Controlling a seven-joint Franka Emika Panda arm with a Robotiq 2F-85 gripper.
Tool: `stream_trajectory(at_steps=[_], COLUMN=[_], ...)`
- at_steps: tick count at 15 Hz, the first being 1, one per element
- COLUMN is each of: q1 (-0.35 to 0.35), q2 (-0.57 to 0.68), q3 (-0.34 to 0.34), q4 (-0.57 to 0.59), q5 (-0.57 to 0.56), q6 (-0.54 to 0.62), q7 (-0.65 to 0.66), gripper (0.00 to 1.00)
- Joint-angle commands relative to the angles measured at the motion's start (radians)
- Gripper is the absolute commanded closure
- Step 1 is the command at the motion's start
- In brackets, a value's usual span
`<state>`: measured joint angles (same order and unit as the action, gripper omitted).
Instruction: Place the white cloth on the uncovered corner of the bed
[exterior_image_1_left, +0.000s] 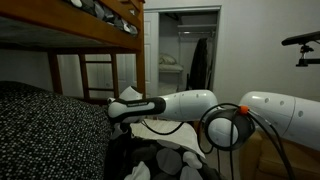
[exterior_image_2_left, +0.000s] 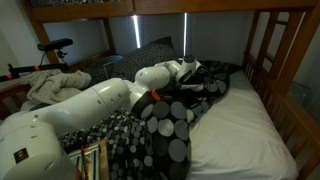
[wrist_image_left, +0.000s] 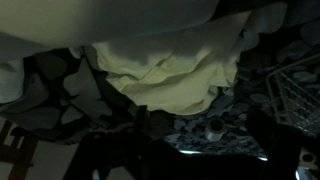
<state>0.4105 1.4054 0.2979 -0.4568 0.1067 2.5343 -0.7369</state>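
Observation:
I should next lower my open gripper onto the rumpled white cloth bunched below it, atop the dark circle blanket.
The white cloth (wrist_image_left: 170, 75) lies rumpled on the dark big-circle blanket (wrist_image_left: 225, 110) and fills the upper middle of the wrist view. In an exterior view it shows as a pale patch (exterior_image_1_left: 158, 127) under my arm. My gripper (exterior_image_1_left: 125, 108) hovers over the lower bunk of the brown wooden bed (exterior_image_1_left: 60, 40). It also shows above the blanket in an exterior view (exterior_image_2_left: 190, 70). In the wrist view its fingers (wrist_image_left: 190, 140) are dark shapes standing apart with nothing between them. The bed's rail (exterior_image_2_left: 290, 50) borders a bare white mattress area (exterior_image_2_left: 245, 130).
The black-and-white speckled cover (exterior_image_1_left: 45, 125) lies on the bed beside the gripper. The circle blanket (exterior_image_2_left: 170, 130) is heaped mid-bed. A small pale cylinder (wrist_image_left: 213, 127) sits on the blanket. The upper bunk (exterior_image_2_left: 200, 6) is close overhead. A cream fabric pile (exterior_image_2_left: 50, 85) lies at the left end of the bed.

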Motion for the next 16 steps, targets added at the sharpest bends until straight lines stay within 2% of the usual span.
stream_trajectory(at_steps=[1, 4, 5, 6, 7, 9, 16], q1=[0.031, 0.031, 0.018, 0.018, 0.016, 0.013, 0.012], q2=[0.089, 0.118, 0.081, 0.088, 0.088, 0.089, 0.089], q3=[0.029, 0.053, 0.041, 0.029, 0.025, 0.028, 0.035], q4=[0.041, 0.029, -0.052, -0.050, -0.056, -0.066, -0.071], q5=[0.008, 0.009, 0.024, 0.021, 0.024, 0.024, 0.024], q6=[0.142, 0.179, 0.211, 0.213, 0.203, 0.193, 0.193], q7=[0.016, 0.035, 0.051, 0.083, 0.108, 0.128, 0.164], gripper=[0.00, 0.00, 0.00, 0.00, 0.25, 0.34, 0.89])
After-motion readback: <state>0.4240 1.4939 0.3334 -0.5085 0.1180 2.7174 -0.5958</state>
